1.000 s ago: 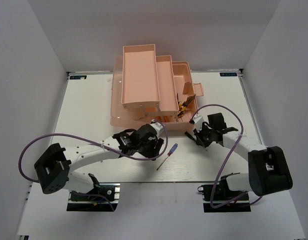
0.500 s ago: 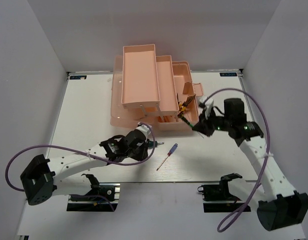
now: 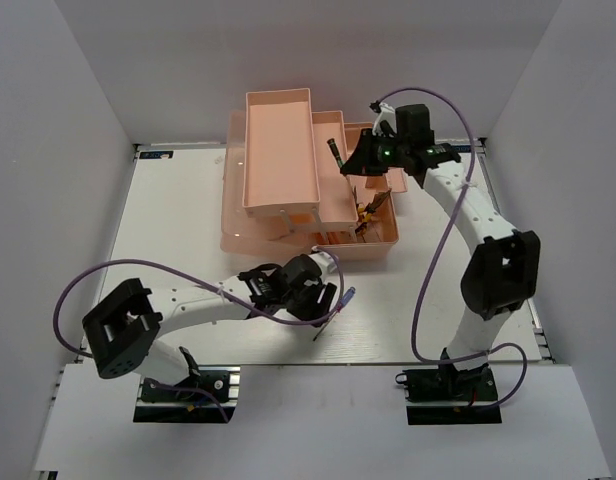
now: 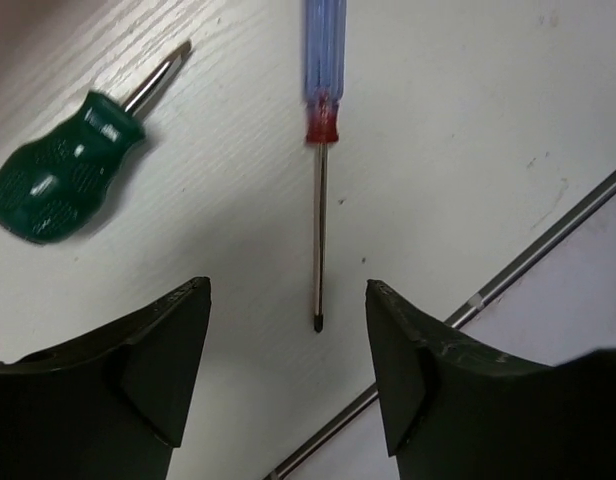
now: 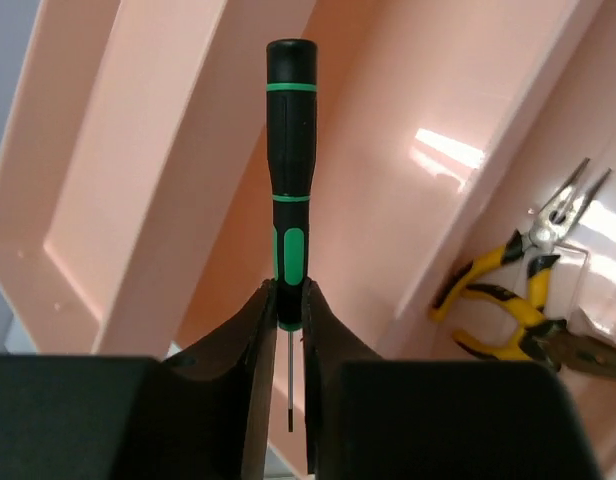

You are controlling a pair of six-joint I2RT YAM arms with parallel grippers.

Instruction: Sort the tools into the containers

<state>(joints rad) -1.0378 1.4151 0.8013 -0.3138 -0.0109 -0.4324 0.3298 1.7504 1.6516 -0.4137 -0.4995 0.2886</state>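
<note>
Next, my left gripper lowers outward along the screwdriver's stem onto the blue handle (image 3: 345, 298) (image 4: 325, 82) beside its red collar. The gripper's fingers stand only around the screwdriver's thin tip.
My right gripper (image 3: 352, 165) (image 5: 290, 300) is shut on the thin dark screwdriver (image 3: 333, 150) (image 5: 290, 150) with green bands, held above the middle tray (image 3: 333, 195) (image 5: 408, 150) of the salmon-pink toolbox (image 3: 238, 235). Two yellow-handled pliers (image 3: 368, 213) (image 5: 513, 300) lie in the base compartment. My left gripper (image 3: 324, 300) (image 4: 288, 290) hangs open over the table, its fingers (image 4: 158, 350) either side of the tip of the blue-handled screwdriver (image 3: 340, 304) (image 4: 324, 60). A stubby green-handled screwdriver (image 4: 58, 180) lies to its left.
The largest tray (image 3: 280, 150) (image 5: 128, 190) stands at the toolbox's left, raised above the others. The table's near edge with its metal rail (image 4: 548, 245) runs just in front of the left gripper. The right arm reaches over the toolbox's right side.
The right arm has swung from in front of the toolbox up over its trays, carrying the thin screwdriver. The left gripper has shifted right, onto the blue screwdriver's tip.
</note>
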